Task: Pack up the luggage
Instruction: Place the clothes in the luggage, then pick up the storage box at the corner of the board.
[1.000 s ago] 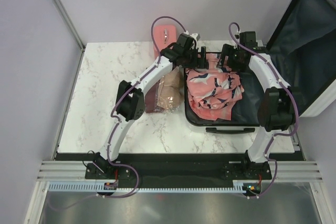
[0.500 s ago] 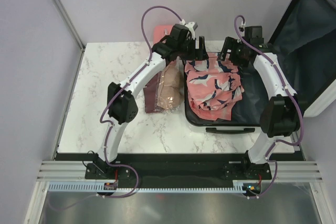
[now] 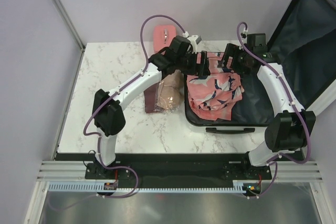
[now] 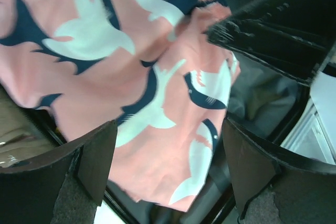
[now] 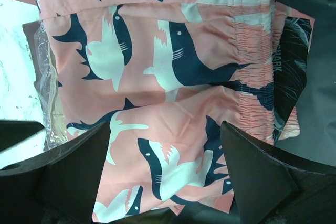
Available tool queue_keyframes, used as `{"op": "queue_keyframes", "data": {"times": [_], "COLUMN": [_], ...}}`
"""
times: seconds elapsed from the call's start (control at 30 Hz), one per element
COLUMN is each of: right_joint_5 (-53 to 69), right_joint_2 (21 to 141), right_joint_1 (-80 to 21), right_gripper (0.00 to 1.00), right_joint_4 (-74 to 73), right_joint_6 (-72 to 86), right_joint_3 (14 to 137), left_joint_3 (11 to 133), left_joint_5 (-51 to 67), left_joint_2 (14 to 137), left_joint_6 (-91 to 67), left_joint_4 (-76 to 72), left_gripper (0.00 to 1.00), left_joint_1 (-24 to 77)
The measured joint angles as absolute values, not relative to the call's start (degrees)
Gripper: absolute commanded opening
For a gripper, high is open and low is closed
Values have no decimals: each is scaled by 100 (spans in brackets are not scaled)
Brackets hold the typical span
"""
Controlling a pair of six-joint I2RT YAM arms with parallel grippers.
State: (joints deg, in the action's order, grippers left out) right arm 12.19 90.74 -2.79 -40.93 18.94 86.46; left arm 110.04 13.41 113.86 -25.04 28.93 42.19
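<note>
The small pink case is still outside the luggage (image 3: 256, 102), so my left gripper should next swing outward and close on the case's handle.
The luggage (image 3: 256, 102) lies open at the table's right, its dark-lined lid (image 3: 302, 51) leaning up to the right. Pink shorts with a shark print (image 3: 212, 90) lie crumpled in the left part of its base. My left gripper (image 3: 201, 65) hangs open over the shorts' far left corner, nothing between its fingers (image 4: 92, 156). My right gripper (image 3: 227, 61) is open too, just right of it, over the shorts' far edge. The left wrist view looks down on the shorts (image 4: 131, 77). In the right wrist view the shorts (image 5: 168, 72) and their elastic waistband (image 5: 254, 61) fill the frame.
A clear bag of beige and brown clothing (image 3: 164, 94) lies on the marble table (image 3: 105, 87), against the luggage's left side. A small pink case (image 3: 164, 34) stands at the back edge behind the left arm. The luggage's black handle (image 3: 226, 129) faces the near edge.
Both arms have swung their elbows outward and toward the near edge. The two grippers have stayed over the shorts' far edge, the right one opening a little wider. The shorts lie as they did before.
</note>
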Motion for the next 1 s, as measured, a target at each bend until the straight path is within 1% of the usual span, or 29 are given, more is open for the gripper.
{"op": "queue_keyframes", "data": {"times": [0.2, 0.37, 0.67, 0.83, 1.0], "right_joint_5": [1232, 1400, 1721, 1710, 1664], "right_joint_2": [9024, 9024, 9050, 9172, 9249], "right_joint_1": [-279, -279, -340, -408, -548], "right_gripper": [93, 93, 93, 93, 93], "right_joint_4": [-4080, -4007, -3769, -3715, -3686], "right_joint_6": [1896, 1979, 2276, 2432, 2495], "right_joint_3": [8650, 8652, 8792, 9048, 9129], "left_joint_3": [11124, 11653, 13174, 13251, 13251], "left_joint_5": [1022, 257, -661, -1111, -1382], "left_joint_2": [11380, 11533, 12855, 13303, 13478], "left_joint_6": [-2502, -2298, -1678, -1236, -908], "left_joint_4": [2875, 2869, 2792, 2705, 2362], "left_gripper": [87, 87, 86, 86, 86], "left_joint_1": [3717, 3251, 2845, 2810, 2768]}}
